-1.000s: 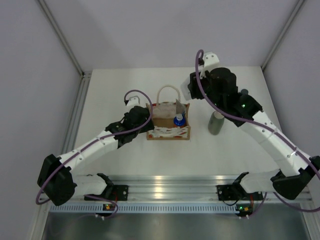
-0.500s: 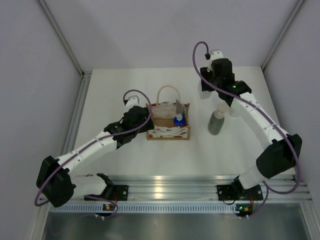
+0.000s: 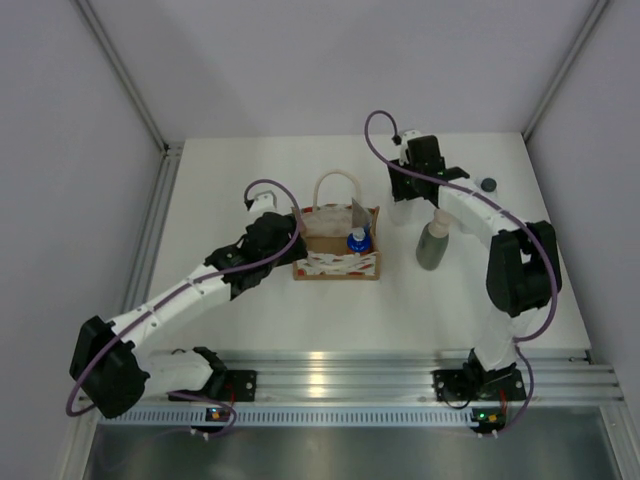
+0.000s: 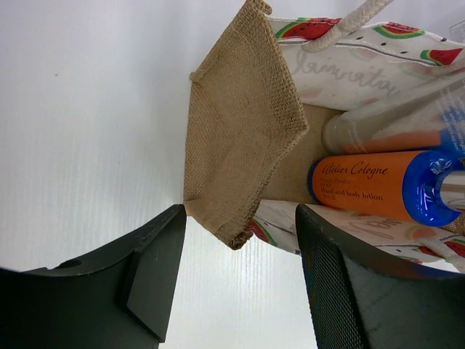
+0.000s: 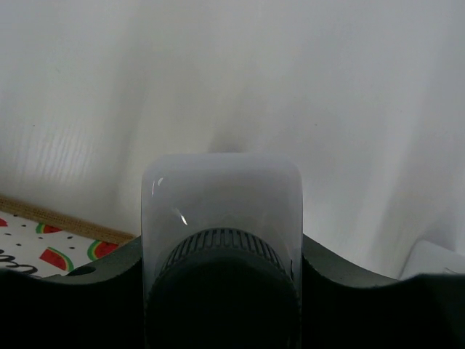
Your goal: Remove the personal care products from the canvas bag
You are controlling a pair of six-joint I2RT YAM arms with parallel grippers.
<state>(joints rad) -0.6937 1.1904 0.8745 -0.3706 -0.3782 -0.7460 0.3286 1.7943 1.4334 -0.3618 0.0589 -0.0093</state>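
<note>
The white bottle will next go the short way down to the bare table beside the bag in my right gripper, as the empty space there lets the bottle stand upright.
The canvas bag (image 3: pixel 338 262) stands mid-table, tan with a watermelon-print band (image 4: pixel 341 69). Inside lie the orange bottle with a blue top (image 4: pixel 370 185) (image 3: pixel 357 240) and a pale bottle (image 4: pixel 385 127). My left gripper (image 4: pixel 240 217) (image 3: pixel 293 232) is open at the bag's left end, whose burlap corner (image 4: pixel 236 145) hangs between the fingers unpinched. My right gripper (image 5: pixel 221 291) (image 3: pixel 402 198) is shut on a white bottle with a dark ribbed cap (image 5: pixel 221 196), low over the table behind and right of the bag. The grey-green bottle (image 3: pixel 432 248) stands upright right of the bag.
A dark-capped bottle (image 3: pixel 487 185) stands near the back right of the table. White walls close in the back and sides, and a metal rail (image 3: pixel 350 365) runs along the near edge by the arm bases. The bag's looped handle (image 3: pixel 337 185) sticks up behind it.
The right arm has swung back and left, and lowered, carrying the white bottle to a spot behind the grey-green bottle. The left arm and the bag have not moved.
</note>
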